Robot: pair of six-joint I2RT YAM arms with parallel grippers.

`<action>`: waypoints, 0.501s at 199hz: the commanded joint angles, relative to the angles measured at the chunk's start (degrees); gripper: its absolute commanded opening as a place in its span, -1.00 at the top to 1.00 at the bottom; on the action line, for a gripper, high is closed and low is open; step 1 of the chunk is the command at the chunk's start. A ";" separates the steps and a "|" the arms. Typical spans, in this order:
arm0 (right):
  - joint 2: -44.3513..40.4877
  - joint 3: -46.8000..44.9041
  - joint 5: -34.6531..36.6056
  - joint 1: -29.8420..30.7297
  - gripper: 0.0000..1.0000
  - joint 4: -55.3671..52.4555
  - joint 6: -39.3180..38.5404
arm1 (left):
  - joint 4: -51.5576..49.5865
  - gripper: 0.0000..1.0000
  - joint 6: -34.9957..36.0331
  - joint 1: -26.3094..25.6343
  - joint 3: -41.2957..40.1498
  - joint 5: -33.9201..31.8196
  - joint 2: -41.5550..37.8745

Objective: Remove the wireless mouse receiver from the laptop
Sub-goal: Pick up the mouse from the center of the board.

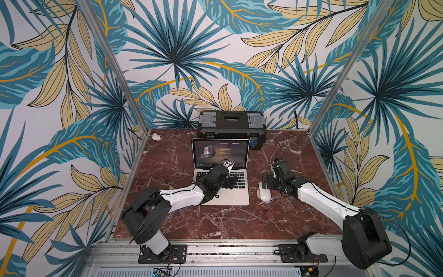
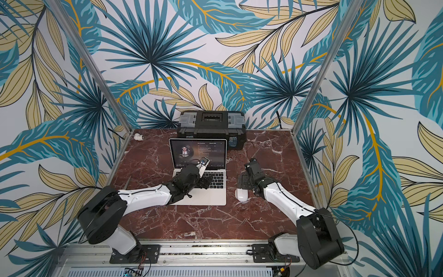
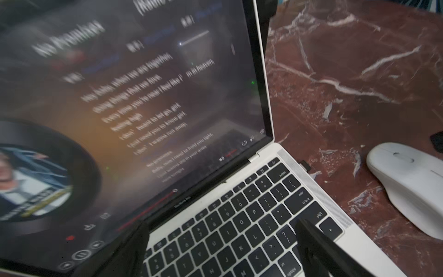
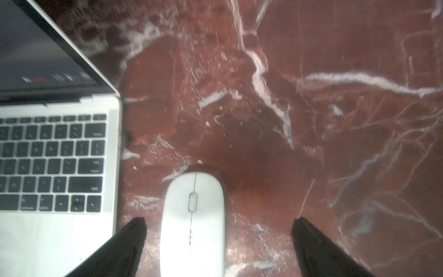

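Observation:
The mouse is nearer the laptop-side finger, so my right gripper should next move toward the laptop (image 1: 227, 199) and down to close on the white mouse's long sides.
The silver laptop (image 1: 227, 199) (image 2: 206, 199) stands open mid-table, its dark screen (image 3: 143, 96) lit with a round portrait and text. A small black receiver (image 3: 304, 165) (image 4: 127, 139) sticks out of its right side, near the upper keyboard rows. The white wireless mouse (image 1: 263, 191) (image 2: 242, 194) (image 3: 407, 187) lies just right of the laptop. My left gripper (image 1: 231, 182) (image 3: 221, 225) hovers open over the keyboard's right half, holding nothing. My right gripper (image 1: 268, 183) (image 4: 219, 223) is open above the mouse (image 4: 194, 215), which lies between its fingers, nearer the laptop-side one.
A black toolbox (image 1: 231, 124) with grey latches stands right behind the laptop screen. A small white fitting (image 1: 157, 137) lies at the back left corner. Aluminium posts (image 1: 335, 96) frame the red marble table (image 1: 215, 223). A thin black cable (image 1: 279, 148) rises from the right wrist.

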 commanded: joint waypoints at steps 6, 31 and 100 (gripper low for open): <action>1.37 -0.13 0.31 0.54 -0.99 -6.05 3.04 | 3.41 -1.00 -6.59 -4.13 4.38 4.62 3.70; 5.12 1.56 -0.84 1.41 -0.99 -6.99 2.42 | 3.03 -1.00 -9.03 -5.06 6.37 8.39 5.77; 14.20 5.20 1.03 3.89 -0.74 -7.22 4.72 | 3.49 -0.85 -12.47 -3.22 7.25 12.63 3.95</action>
